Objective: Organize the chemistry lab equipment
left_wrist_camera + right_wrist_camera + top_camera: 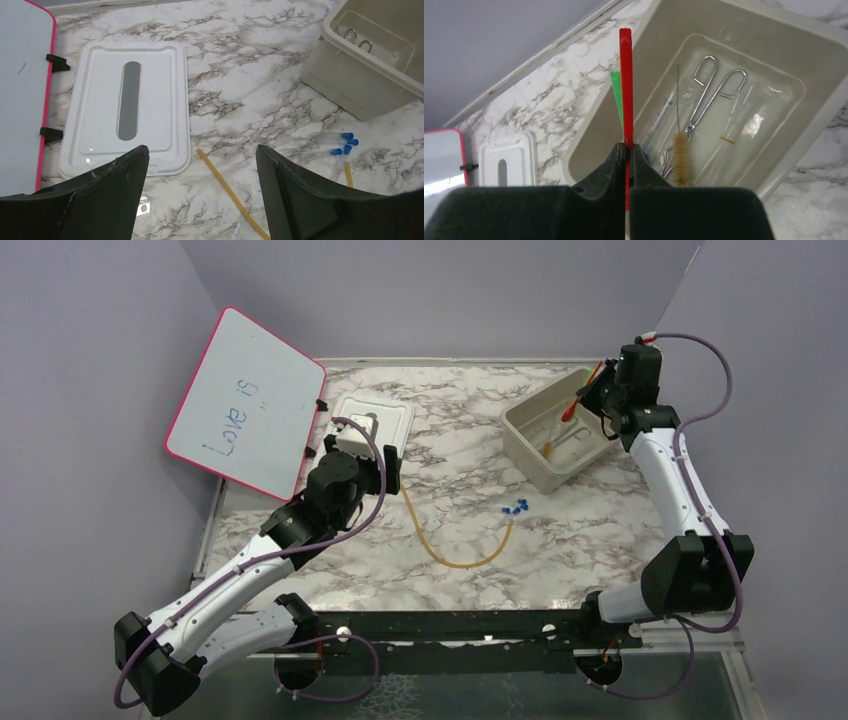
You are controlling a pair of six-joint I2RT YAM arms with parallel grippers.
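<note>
The stick still hangs above the bottom of the beige bin, so the right gripper should go down into the bin, toward the wire brush [547,449] [681,158], to let go of the stick.
My right gripper [628,146] is shut on a thin red and green stick [625,85], held above the beige bin [824,105]; from above the stick [570,408] hangs over the bin [523,445]. In the bin lie silver tongs [709,95] and a wire brush with tan bristles [681,155]. The amber tube [455,558] curves across the marble mid-table, and its end [225,185] lies below my left gripper. Blue-capped clear tubes [515,508] lie near it, also seen in the left wrist view [337,147]. My left gripper [202,150] is open and empty, high over the tube's end.
A white lid [375,420] with a grey slot lies flat at the back left, also in the left wrist view [130,107]. A pink-framed whiteboard [245,400] leans against the left wall. Purple walls close in the back and sides.
</note>
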